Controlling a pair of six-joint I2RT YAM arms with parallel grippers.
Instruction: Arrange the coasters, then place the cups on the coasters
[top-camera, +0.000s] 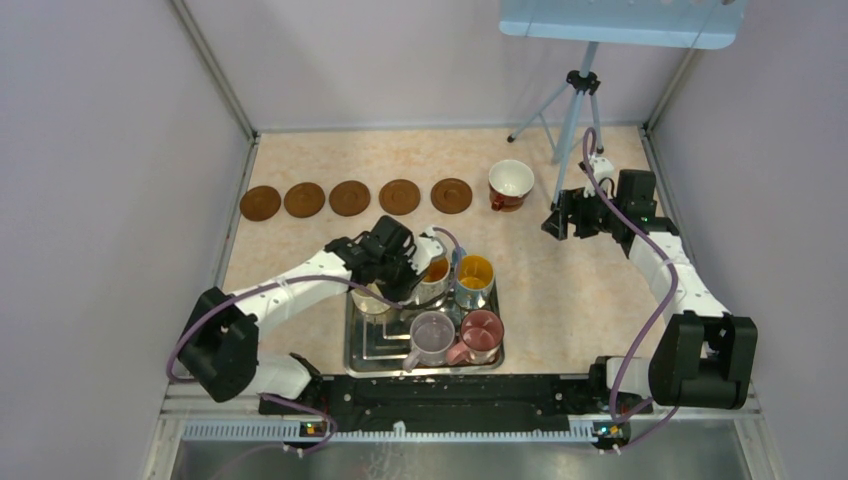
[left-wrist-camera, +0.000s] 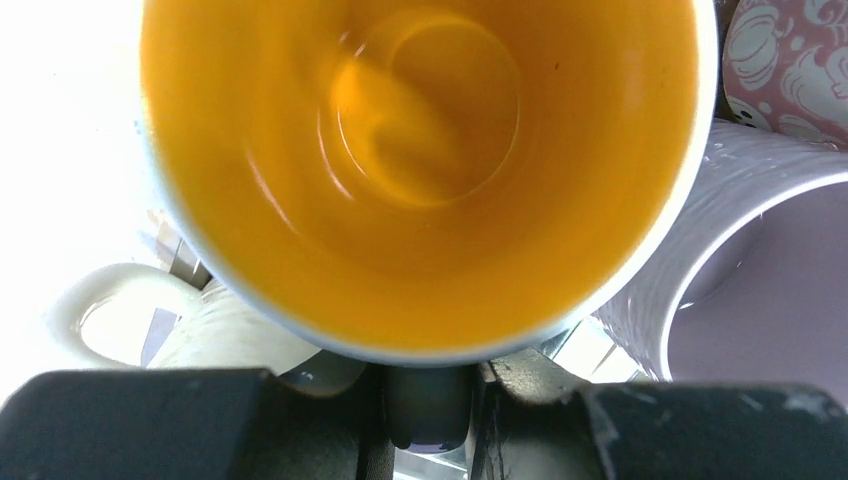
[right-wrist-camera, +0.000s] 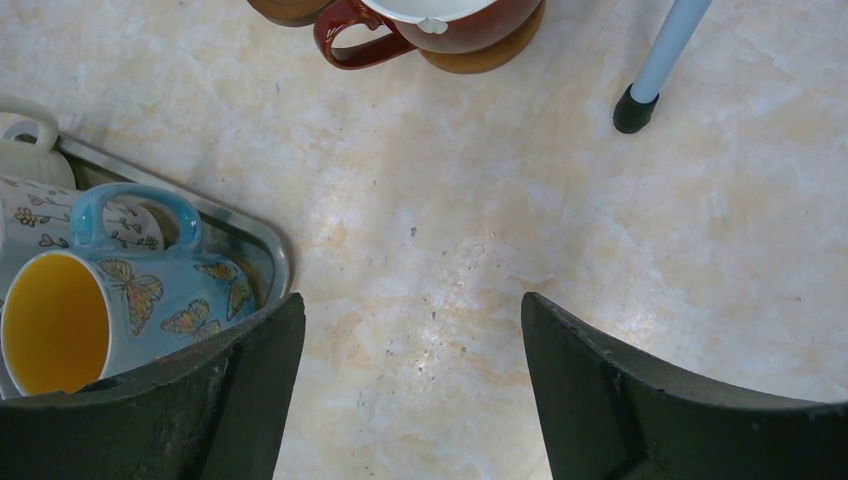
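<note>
I will next lift my left gripper outward, lower the white cup onto the empty coaster beside the red cup (top-camera: 452, 196) and release, as that coaster lies outward of my gripper.
Five dark brown coasters (top-camera: 350, 197) lie in a row at the back. A wide white cup with a dark red outside (top-camera: 511, 184) stands on a brown coaster (right-wrist-camera: 490, 55) at the row's right end. My left gripper (top-camera: 425, 258) reaches down over the silver tray (top-camera: 380, 352). It is shut on the handle of the white cup with the orange inside (left-wrist-camera: 430, 170). The cream cup (left-wrist-camera: 220, 330), lilac cup (left-wrist-camera: 760, 270), pink cup (left-wrist-camera: 790, 60) and blue-handled cup (right-wrist-camera: 130, 290) stand round it. My right gripper (right-wrist-camera: 412, 310) is open over bare table, right of the tray.
A tripod (top-camera: 575, 110) stands at the back right, one foot (right-wrist-camera: 633, 112) near the red cup. The tray's rim (right-wrist-camera: 265, 250) lies just left of my right gripper. Grey walls close in both sides of the table.
</note>
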